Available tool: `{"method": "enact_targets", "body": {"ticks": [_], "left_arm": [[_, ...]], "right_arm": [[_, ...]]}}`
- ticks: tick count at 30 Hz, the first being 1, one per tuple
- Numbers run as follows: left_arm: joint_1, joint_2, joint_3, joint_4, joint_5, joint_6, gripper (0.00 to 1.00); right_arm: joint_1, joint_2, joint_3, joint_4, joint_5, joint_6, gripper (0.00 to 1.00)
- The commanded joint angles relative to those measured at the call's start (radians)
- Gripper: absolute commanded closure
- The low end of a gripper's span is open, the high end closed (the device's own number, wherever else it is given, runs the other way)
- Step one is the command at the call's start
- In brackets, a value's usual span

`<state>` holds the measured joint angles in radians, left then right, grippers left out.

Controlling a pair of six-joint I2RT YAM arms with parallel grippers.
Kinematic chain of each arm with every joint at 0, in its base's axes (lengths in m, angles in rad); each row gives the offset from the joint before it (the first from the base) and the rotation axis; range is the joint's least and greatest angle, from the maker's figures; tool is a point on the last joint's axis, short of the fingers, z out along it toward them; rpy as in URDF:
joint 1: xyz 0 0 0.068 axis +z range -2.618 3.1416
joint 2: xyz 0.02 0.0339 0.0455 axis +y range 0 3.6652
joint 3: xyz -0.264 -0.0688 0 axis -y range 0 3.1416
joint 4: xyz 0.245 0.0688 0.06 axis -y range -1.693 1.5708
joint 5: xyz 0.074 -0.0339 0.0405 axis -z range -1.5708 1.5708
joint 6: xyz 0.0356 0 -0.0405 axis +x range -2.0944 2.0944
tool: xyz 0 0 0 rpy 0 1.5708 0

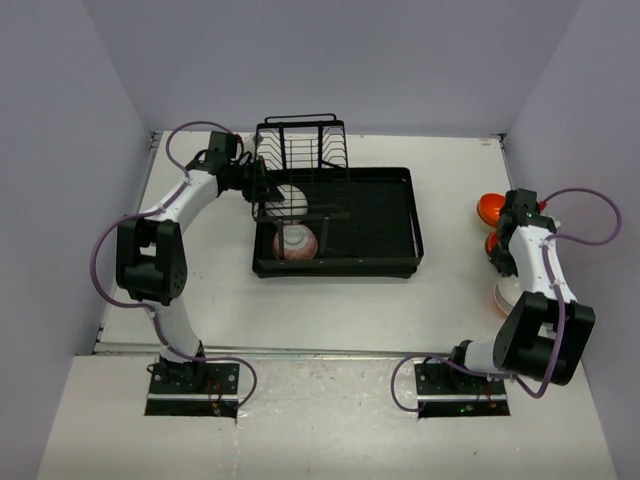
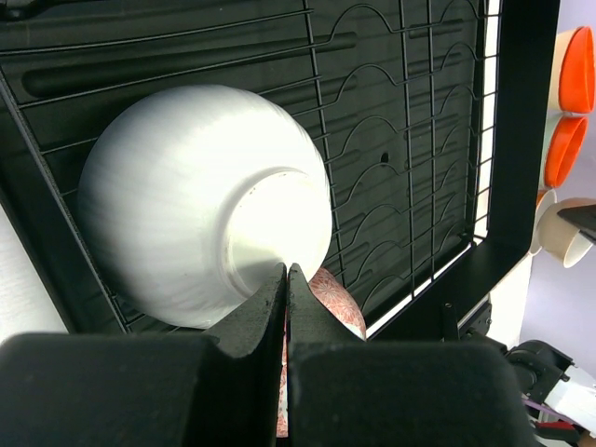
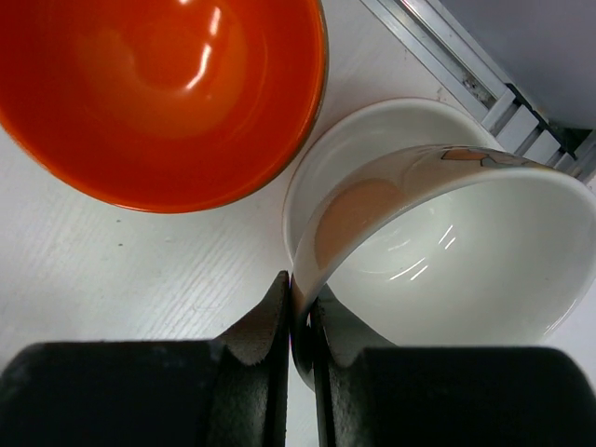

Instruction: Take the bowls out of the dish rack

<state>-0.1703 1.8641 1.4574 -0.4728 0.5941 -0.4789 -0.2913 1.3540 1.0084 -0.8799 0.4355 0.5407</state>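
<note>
The other white bowl stands below my right gripper. Next, my right gripper lowers until the tilted bowl rests in that other bowl and releases the bowl's rim.
The black dish rack (image 1: 385,228) lies mid-table, its upright wire section at the left end. A white bowl (image 2: 186,196) leans there on its side, and a pink patterned bowl (image 2: 340,296) sits just in front of it (image 1: 295,242), nearer my bases. My left gripper (image 2: 287,273) is shut, holding nothing, its tips against the white bowl's foot ring. At the far right, my right gripper (image 3: 303,291) is shut on the rim of a white bowl with tan outside (image 3: 466,251). That bowl hangs tilted over another white bowl (image 3: 358,140), beside an orange bowl (image 3: 158,93).
Unloaded bowls cluster at the table's right edge: two orange ones (image 1: 489,208) (image 1: 493,243) and a white one (image 1: 505,296) partly under the right arm. A metal rail (image 3: 447,56) marks the table edge close to the held bowl. The rack's flat tray part holds nothing.
</note>
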Motion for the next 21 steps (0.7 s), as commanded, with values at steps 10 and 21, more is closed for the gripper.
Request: {"method": "enact_targets", "body": {"ticks": [10,21], "left_arm": [[0.008,-0.022,-0.012,0.005,0.003,0.01,1.0],[0.023,-0.008,0.0,-0.003,0.013,0.016,1.0]], "right_arm": [[-0.029,-0.009,-0.024,0.025,0.036,-0.019,1.0],[-0.034,0.073,0.004,-0.002,-0.006,0.002,0.94]]}}
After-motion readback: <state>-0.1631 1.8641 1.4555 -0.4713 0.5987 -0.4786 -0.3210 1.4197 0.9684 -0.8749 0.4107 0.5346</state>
